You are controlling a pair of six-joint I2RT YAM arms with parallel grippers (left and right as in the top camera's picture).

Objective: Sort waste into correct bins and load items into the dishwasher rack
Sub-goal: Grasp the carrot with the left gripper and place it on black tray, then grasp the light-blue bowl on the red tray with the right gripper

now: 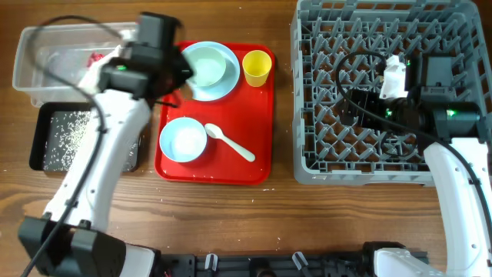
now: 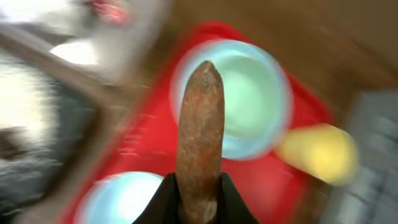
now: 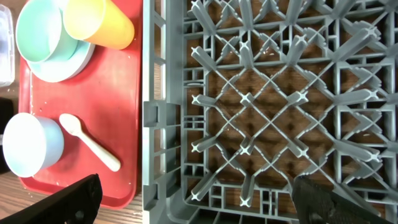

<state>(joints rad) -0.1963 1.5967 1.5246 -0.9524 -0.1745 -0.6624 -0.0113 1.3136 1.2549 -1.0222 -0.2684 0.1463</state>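
Note:
The carrot (image 2: 200, 130) swings left in the overhead view in my left gripper next, then comes down and is released.
My left gripper (image 2: 198, 190) is shut on a brown carrot-like stick (image 2: 200, 130) and holds it above the top left of the red serving tray; the view is blurred. In the overhead view this gripper (image 1: 181, 69) is beside the pale blue plate (image 1: 224, 86) that carries the mint-green bowl (image 1: 206, 65). The yellow cup (image 1: 257, 68), the light blue bowl (image 1: 182, 140) and the white spoon (image 1: 229, 142) lie on the red tray. My right gripper (image 3: 199, 193) is wide open and empty over the grey dishwasher rack (image 1: 307, 165), near its left wall.
The clear tub (image 1: 31, 77) at the far left holds red wrappers (image 1: 96, 58). The black tray (image 1: 38, 146) in front of it holds rice grains (image 1: 69, 131). The red serving tray (image 1: 261, 138) lies between the bins and the rack.

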